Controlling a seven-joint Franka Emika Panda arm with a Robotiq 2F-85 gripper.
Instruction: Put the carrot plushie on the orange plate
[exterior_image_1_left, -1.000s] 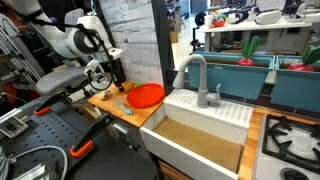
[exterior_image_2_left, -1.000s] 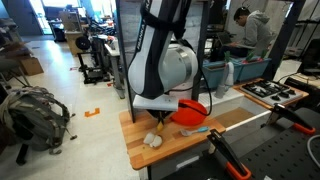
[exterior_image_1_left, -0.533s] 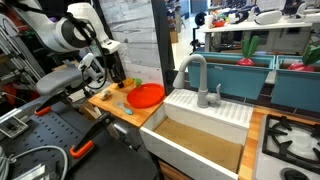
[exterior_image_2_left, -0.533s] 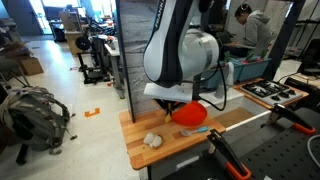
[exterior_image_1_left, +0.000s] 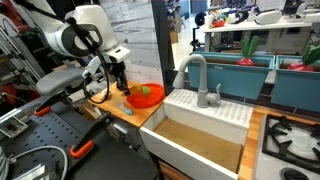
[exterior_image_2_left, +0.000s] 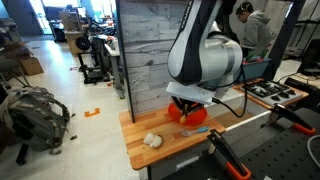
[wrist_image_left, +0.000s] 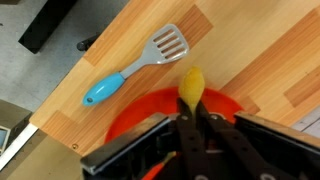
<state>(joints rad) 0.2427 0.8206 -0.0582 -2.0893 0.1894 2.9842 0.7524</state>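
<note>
The carrot plushie comes down toward the inside (exterior_image_1_left: 145, 96) of the orange plate beneath it next, then my gripper opens.
My gripper (wrist_image_left: 192, 122) is shut on the carrot plushie (wrist_image_left: 191, 85), whose yellowish body sticks out past the fingertips. The orange plate (wrist_image_left: 135, 115) lies right under the jaws on the wooden counter. In an exterior view the gripper (exterior_image_1_left: 124, 82) hangs at the plate's (exterior_image_1_left: 150, 98) near edge, and a yellowish-green bit of the plushie (exterior_image_1_left: 142, 92) shows over the plate. In an exterior view the arm hides part of the plate (exterior_image_2_left: 193, 116). I cannot tell whether the plushie touches the plate.
A slotted spatula with a blue handle (wrist_image_left: 140, 68) lies on the wooden counter (wrist_image_left: 250, 60) beside the plate. A pale lump (exterior_image_2_left: 152, 140) sits near the counter's front corner. A white sink (exterior_image_1_left: 200, 130) with a grey faucet (exterior_image_1_left: 195, 75) adjoins the counter.
The arm has carried the plushie sideways along the counter, from beside the plate to over it. The spatula and the pale lump have not moved.
</note>
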